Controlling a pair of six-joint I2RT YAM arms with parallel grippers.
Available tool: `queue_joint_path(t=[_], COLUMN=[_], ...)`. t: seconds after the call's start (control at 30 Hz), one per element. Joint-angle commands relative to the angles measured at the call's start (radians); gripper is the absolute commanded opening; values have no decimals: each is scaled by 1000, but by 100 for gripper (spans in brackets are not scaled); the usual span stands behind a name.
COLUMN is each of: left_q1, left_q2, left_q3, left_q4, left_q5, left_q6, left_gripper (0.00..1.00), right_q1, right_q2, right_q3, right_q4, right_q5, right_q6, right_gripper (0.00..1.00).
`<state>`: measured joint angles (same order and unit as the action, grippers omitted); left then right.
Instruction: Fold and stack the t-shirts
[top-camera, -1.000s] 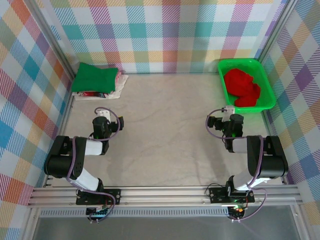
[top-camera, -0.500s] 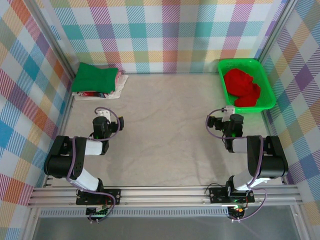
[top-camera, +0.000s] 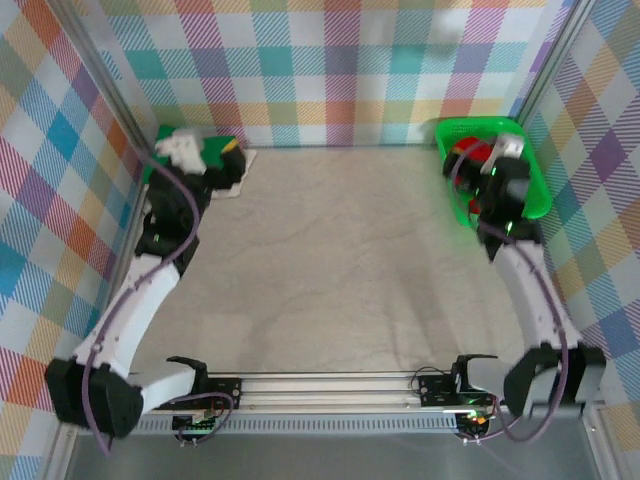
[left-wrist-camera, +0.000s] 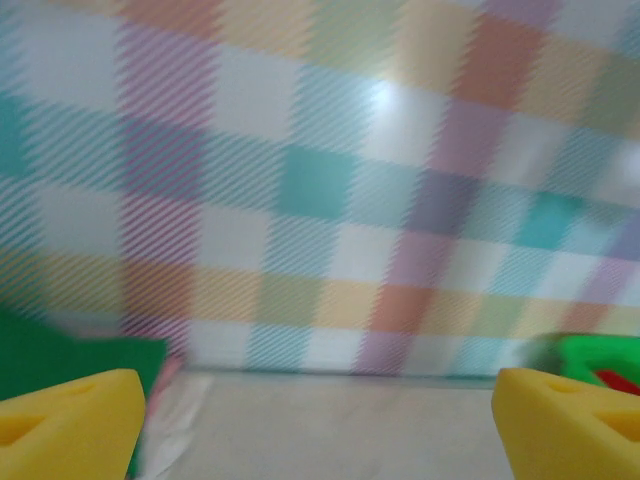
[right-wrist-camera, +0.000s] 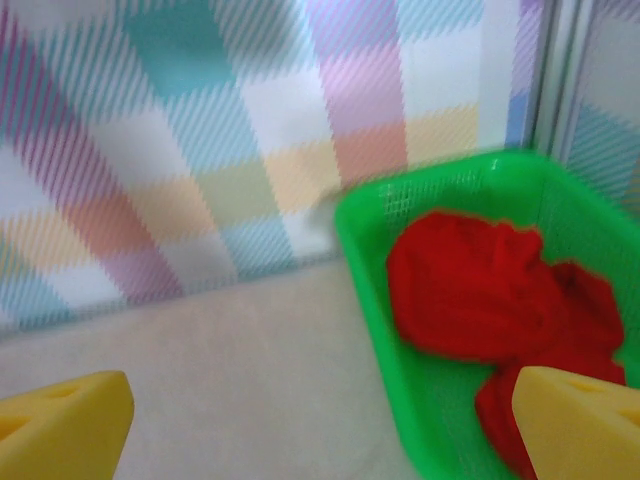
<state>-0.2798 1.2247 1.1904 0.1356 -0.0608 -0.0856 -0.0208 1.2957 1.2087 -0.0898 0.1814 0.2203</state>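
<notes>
The red t-shirt (right-wrist-camera: 480, 290) lies crumpled low inside the basket. I will tip my open right gripper down and lower it onto the t-shirt's folds nearest the basket's side (right-wrist-camera: 585, 302).
A crumpled red t-shirt (right-wrist-camera: 480, 290) lies in the bright green mesh basket (right-wrist-camera: 372, 262) at the back right. My right gripper (right-wrist-camera: 320, 430) hangs just before and above it, open, with nothing between its yellow fingertips (right-wrist-camera: 65, 420). From above, the right gripper (top-camera: 492, 170) covers most of the red t-shirt (top-camera: 468, 152). At the back left, a folded dark green t-shirt (top-camera: 218, 150) tops a stack with a whitish one (top-camera: 242, 160) beneath. My left gripper (top-camera: 212, 165) is over that stack, open and empty (left-wrist-camera: 320, 425); the green t-shirt (left-wrist-camera: 40, 355) sits at its left.
Checked walls close in the table at the back and both sides. The beige table surface (top-camera: 340, 250) stretches between the stack and the basket (top-camera: 535, 195). A metal rail (top-camera: 330, 385) runs along the near edge by the arm bases.
Both arms have swung out from the table's middle to the back: the left one to the stack at the back left, the right one over the basket. Both grippers remain open.
</notes>
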Motion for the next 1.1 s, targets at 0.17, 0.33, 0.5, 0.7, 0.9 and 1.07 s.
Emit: queue_joint_path(t=[0.17, 0.33, 0.5, 0.7, 0.9, 1.07], left_q1=[-313, -396, -445, -449, -449, -446], left_q2=[585, 832, 958, 961, 882, 822], left_q3=[577, 785, 836, 729, 610, 568], left_q4=[-391, -460, -455, -330, -259, -247], left_q5=[235, 298, 302, 330, 281, 246], left_q6=[125, 105, 81, 16, 25, 27], left_gripper=[90, 91, 91, 92, 93, 91], right_q1=[-161, -222, -248, -251, -252, -250], right_q2=[614, 991, 1264, 1364, 1436, 1325], right_q3=[710, 1152, 1455, 1435, 1488, 1463], right_q4=[-596, -839, -939, -819, -742, -709], right_q5=[-114, -126, -161, -232, -294, -308], right_q6=[94, 112, 122, 157, 158, 179], right_gripper=[93, 95, 96, 86, 26, 3])
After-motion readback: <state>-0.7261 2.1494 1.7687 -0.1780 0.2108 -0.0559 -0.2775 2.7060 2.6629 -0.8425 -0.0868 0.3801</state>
